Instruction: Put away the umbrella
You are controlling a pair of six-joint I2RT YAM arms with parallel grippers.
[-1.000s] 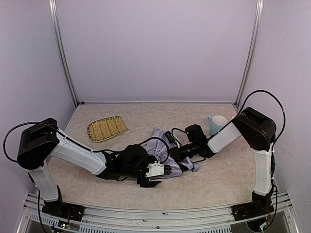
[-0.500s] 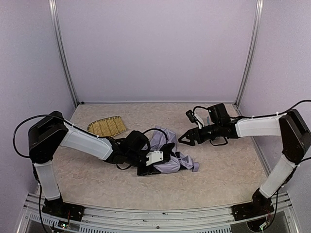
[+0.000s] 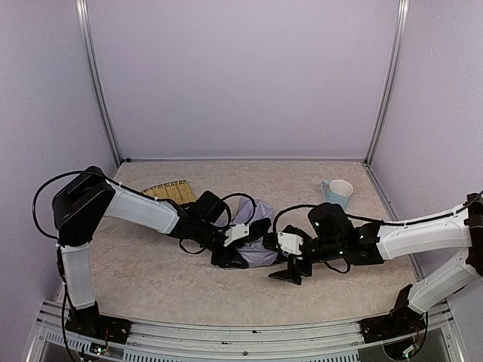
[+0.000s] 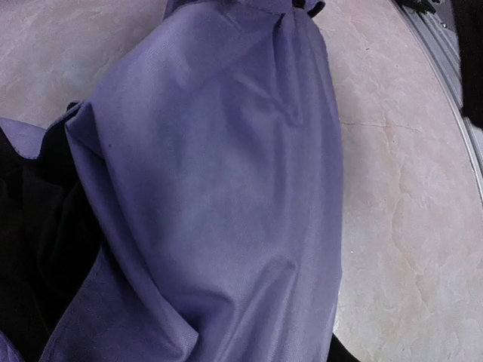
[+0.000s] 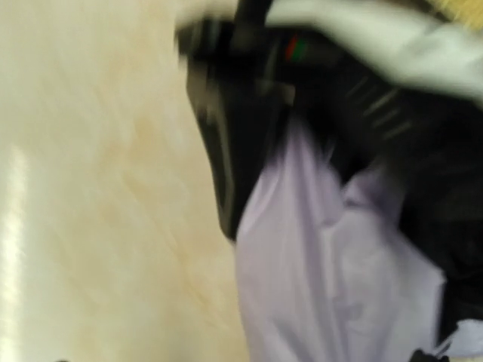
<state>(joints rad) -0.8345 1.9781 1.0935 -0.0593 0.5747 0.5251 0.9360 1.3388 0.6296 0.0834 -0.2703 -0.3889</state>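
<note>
My right gripper's open fingers should slide left in the top view next, astride the lavender cloth beside my left gripper.
The umbrella (image 3: 258, 226) lies as a crumpled lavender bundle with black underside in the middle of the table. My left gripper (image 3: 232, 255) is pushed into its near left side and shut on the cloth. Its fingers are buried, and lavender fabric (image 4: 226, 188) fills the left wrist view. My right gripper (image 3: 285, 270) stands open just right of the bundle, near its front end, with nothing between its fingers. The blurred right wrist view shows the pale canopy (image 5: 332, 264) close ahead and the black body of the left gripper (image 5: 241, 113) above it. Shaft and handle are hidden.
A woven straw tray (image 3: 167, 191) lies at the back left, partly behind the left arm. A pale blue cup (image 3: 337, 192) stands at the back right. Purple walls with metal posts close in the table on three sides.
My right gripper let go, opened wide and moved up and across to the umbrella's near right side. My left gripper closed on the cloth, and the bundle is now more gathered.
</note>
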